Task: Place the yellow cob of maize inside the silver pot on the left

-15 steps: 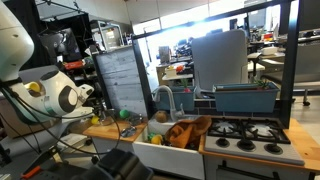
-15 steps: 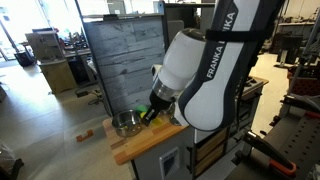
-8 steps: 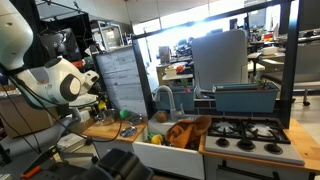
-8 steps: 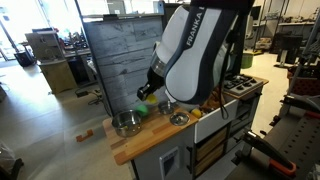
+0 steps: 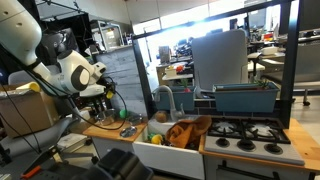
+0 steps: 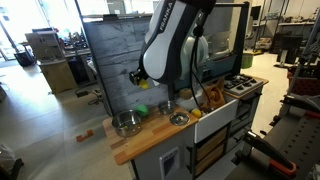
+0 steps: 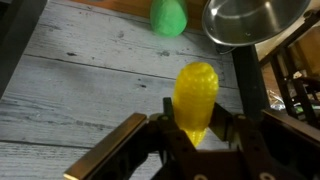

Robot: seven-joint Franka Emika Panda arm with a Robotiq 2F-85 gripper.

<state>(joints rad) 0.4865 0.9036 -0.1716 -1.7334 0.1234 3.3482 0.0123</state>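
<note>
Next, my gripper will shift toward the top and to the right in the wrist view, lower inside the silver pot's opening (image 6: 127,119) (image 7: 254,15) and release the cob.
In the wrist view my gripper (image 7: 192,128) is shut on the yellow cob of maize (image 7: 195,97), which sticks out between the two fingers. A silver pot (image 7: 250,20) shows at the top right of that view. In an exterior view the gripper (image 6: 139,79) hangs raised in front of the grey board, above and a little behind the left silver pot (image 6: 126,124) on the wooden counter (image 6: 150,138). A second silver pot (image 6: 179,117) stands further right. In an exterior view the gripper (image 5: 103,92) is above the counter.
A green round object (image 7: 169,16) lies on the counter near the pot, also seen in an exterior view (image 6: 142,110). A sink basin with an orange-brown heap (image 5: 186,133) and a stove (image 5: 248,135) lie to the right. The grey board (image 6: 120,60) stands behind.
My arm has risen from low over the counter and swung back and leftwards, carrying the cob up and clear of the pots.
</note>
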